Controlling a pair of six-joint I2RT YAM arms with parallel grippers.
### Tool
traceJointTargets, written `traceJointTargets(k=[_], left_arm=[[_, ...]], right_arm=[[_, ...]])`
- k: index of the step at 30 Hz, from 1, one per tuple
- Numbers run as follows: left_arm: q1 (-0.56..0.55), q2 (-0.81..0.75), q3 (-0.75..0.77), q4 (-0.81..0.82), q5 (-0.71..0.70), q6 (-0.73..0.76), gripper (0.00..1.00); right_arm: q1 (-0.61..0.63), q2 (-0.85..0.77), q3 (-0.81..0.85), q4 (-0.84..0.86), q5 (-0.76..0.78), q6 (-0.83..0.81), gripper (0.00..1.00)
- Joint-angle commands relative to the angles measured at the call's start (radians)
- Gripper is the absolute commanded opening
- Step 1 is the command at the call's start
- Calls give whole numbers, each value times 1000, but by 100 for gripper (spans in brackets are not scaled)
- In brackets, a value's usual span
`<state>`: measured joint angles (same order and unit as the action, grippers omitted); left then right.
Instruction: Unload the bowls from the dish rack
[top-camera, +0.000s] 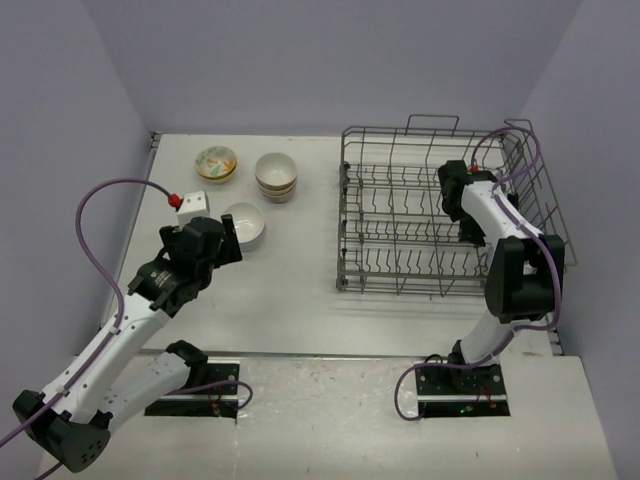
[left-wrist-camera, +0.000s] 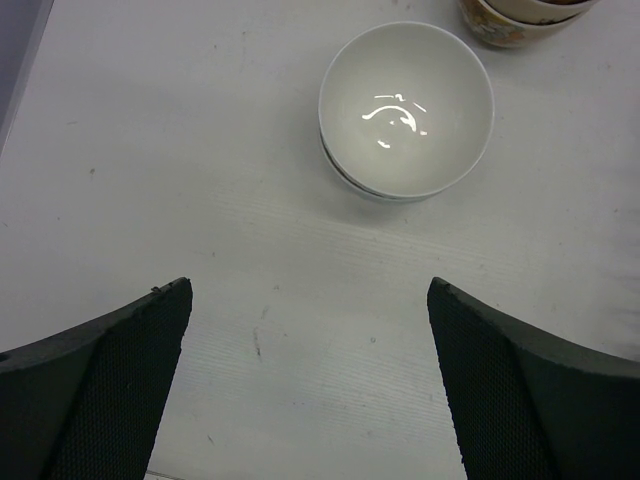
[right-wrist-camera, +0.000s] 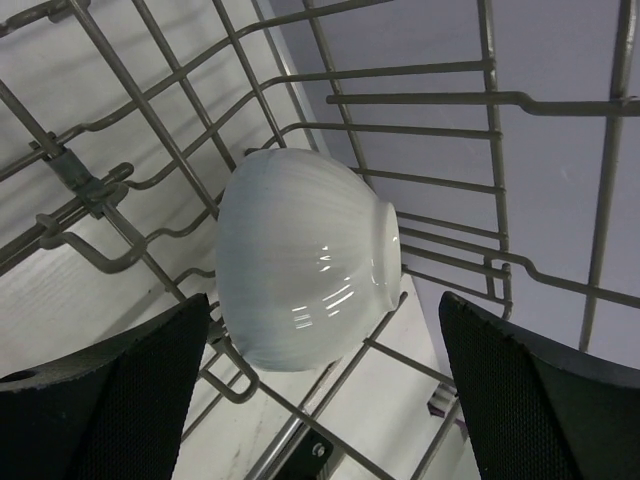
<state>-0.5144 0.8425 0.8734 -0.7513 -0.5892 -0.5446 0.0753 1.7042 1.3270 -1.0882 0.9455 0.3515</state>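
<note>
The plain white bowl (right-wrist-camera: 300, 255) is on its side between my open fingers and is still untouched, so I will move my right gripper in onto the bowl's near side (right-wrist-camera: 290, 338) and close it.
The grey wire dish rack (top-camera: 400, 215) stands on the right of the table. My right gripper (top-camera: 449, 193) is inside it, open. In the right wrist view, its jaws (right-wrist-camera: 325, 395) flank a plain white bowl (right-wrist-camera: 300, 255) that lies on its side against the rack wires (right-wrist-camera: 420, 98), apart from both fingers. That bowl is hidden by the arm in the top view. On the left stand a floral bowl (top-camera: 215, 162), a cream stack (top-camera: 276, 176) and a white stack (top-camera: 243, 226). My left gripper (top-camera: 228, 240) is open and empty just short of the white stack (left-wrist-camera: 405, 108).
The cream stack's edge shows at the top right of the left wrist view (left-wrist-camera: 520, 15). Purple cables loop from both arms, one over the rack's right rim (top-camera: 535, 150). Walls close in the back and both sides. The table's near edge runs just ahead of the arm bases.
</note>
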Motion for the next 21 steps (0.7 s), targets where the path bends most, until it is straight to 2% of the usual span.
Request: traceJointTargets(k=[1,7,21], left_arm=[[-16,-2,39,-6,-38,-32,100],[-29,-6,39,-8,-43,-32,100],[-42,-22,39,-5,-40,-28,100]], right_arm=[[-11,24,-2,44,-11,-19,96],[-22,28,-23,37,-57,-12,95],[-37,32,1,-85,105,53,97]])
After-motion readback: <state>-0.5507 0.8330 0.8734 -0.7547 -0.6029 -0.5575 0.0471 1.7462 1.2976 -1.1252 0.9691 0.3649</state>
